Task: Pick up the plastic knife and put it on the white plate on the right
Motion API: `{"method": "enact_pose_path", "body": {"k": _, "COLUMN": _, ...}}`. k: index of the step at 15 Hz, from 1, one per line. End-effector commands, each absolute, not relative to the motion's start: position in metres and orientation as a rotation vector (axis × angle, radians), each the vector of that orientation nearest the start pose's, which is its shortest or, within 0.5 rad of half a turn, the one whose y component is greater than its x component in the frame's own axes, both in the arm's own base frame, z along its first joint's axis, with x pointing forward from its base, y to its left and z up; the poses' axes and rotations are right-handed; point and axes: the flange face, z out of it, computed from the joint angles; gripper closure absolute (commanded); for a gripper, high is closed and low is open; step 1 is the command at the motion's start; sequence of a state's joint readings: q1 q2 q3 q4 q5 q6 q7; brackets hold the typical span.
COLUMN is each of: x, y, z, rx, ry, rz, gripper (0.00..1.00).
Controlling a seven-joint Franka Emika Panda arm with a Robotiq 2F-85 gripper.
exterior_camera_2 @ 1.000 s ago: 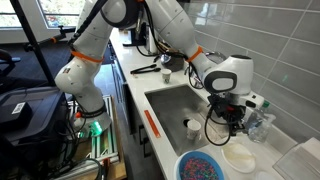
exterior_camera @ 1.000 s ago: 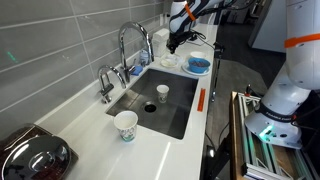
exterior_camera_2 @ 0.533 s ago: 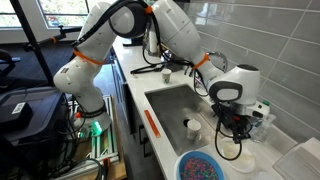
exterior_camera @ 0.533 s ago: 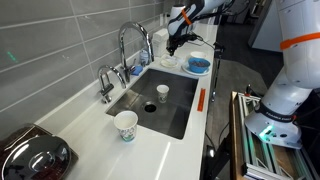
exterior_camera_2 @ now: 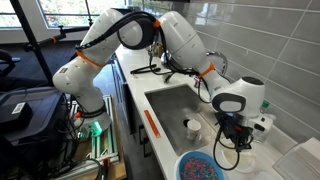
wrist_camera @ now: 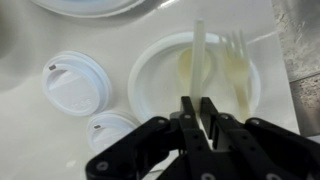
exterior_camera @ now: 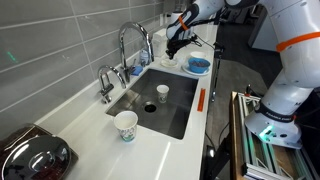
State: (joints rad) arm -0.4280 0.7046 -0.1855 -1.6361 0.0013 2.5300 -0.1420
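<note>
My gripper moves down toward the plate's bare side (wrist_camera: 163,82) by the cup lids next and releases the knife (wrist_camera: 198,55) there, since a spoon lies under the knife's blade.
In the wrist view my gripper (wrist_camera: 197,105) is shut on the handle end of the pale plastic knife (wrist_camera: 198,55). The blade reaches out over the small white plate (wrist_camera: 152,88). A plastic fork (wrist_camera: 238,68) lies on the plate's right side, next to the knife. I cannot tell whether the knife touches the plate. In both exterior views the gripper (exterior_camera: 175,41) (exterior_camera_2: 237,143) hangs low over the white plate (exterior_camera: 169,63) (exterior_camera_2: 243,160), beside the blue dish (exterior_camera: 198,65) (exterior_camera_2: 204,166).
Two white cup lids (wrist_camera: 75,82) (wrist_camera: 110,130) lie left of the plate, and another white dish rim (wrist_camera: 90,5) is at the top. A sink (exterior_camera: 150,100) holds a small cup (exterior_camera: 162,93). A faucet (exterior_camera: 135,45) and a paper cup (exterior_camera: 126,124) stand nearby.
My gripper has moved across and down, closer to the white plate, still holding the knife.
</note>
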Motion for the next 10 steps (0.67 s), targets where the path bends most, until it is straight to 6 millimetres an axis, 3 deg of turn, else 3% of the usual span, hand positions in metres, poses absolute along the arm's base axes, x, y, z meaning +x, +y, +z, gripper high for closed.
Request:
{"method": "enact_pose_path", "body": {"k": 1, "x": 0.596, "y": -0.411, "z": 0.216, "rx": -3.194, "ry": 0.823, "rz": -0.238, "gripper": 0.96}}
{"method": "enact_pose_path", "body": {"k": 10, "x": 0.610, "y": -0.431, "z": 0.200, "rx": -3.144, "ry": 0.989, "rz": -0.268, "gripper": 0.96}}
